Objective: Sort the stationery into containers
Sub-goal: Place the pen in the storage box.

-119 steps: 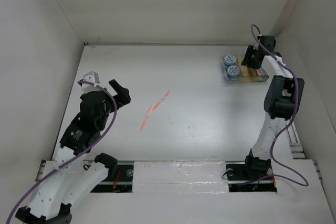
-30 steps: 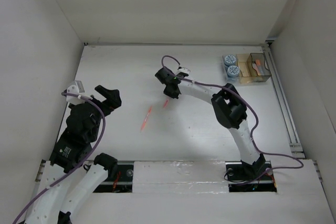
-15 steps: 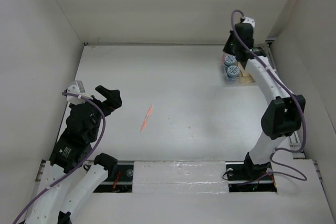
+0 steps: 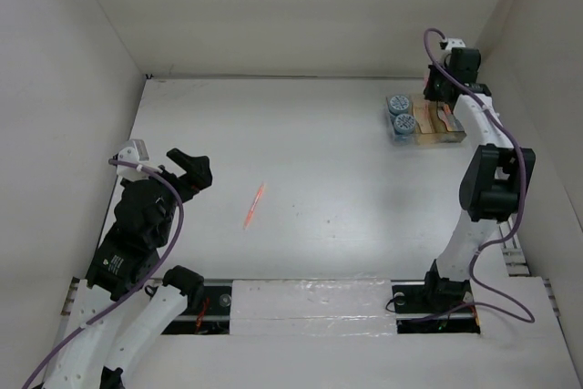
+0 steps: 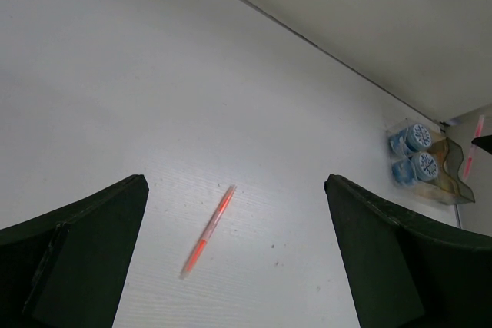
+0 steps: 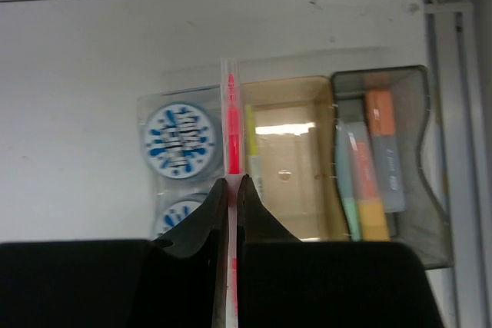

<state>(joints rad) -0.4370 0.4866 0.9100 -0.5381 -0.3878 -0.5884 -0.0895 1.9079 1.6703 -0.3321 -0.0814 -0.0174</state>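
My right gripper needs to turn, move down over the amber middle compartment [image 6: 290, 160] and let go of the red pen, because a yellow pen [image 6: 250, 144] is already in that compartment.
My right gripper [image 6: 231, 182] is shut on a slim red pen [image 6: 231, 113], which sticks out forward over the seam between two compartments of the clear containers [image 6: 288, 82]. The left compartment holds two blue-and-white pots [image 6: 182, 140]. A yellow pen [image 6: 250, 144] lies in the amber middle one, and green, orange and yellow markers [image 6: 377, 167] lie in the right one. In the top view the right gripper [image 4: 444, 88] hovers over the containers [image 4: 437, 134] at the far right. An orange pen [image 4: 254, 206] lies mid-table. My left gripper [image 5: 234, 182] is open and empty, above and short of that orange pen [image 5: 208, 230].
White walls enclose the table on three sides. A metal rail [image 6: 453, 113] runs just right of the containers, close to the right wall. The left arm [image 4: 146, 216] is folded at the near left.
The right arm carried the red pen from the table's middle to the far right, ending over the containers. One orange pen stays on the table. The left arm has not moved.
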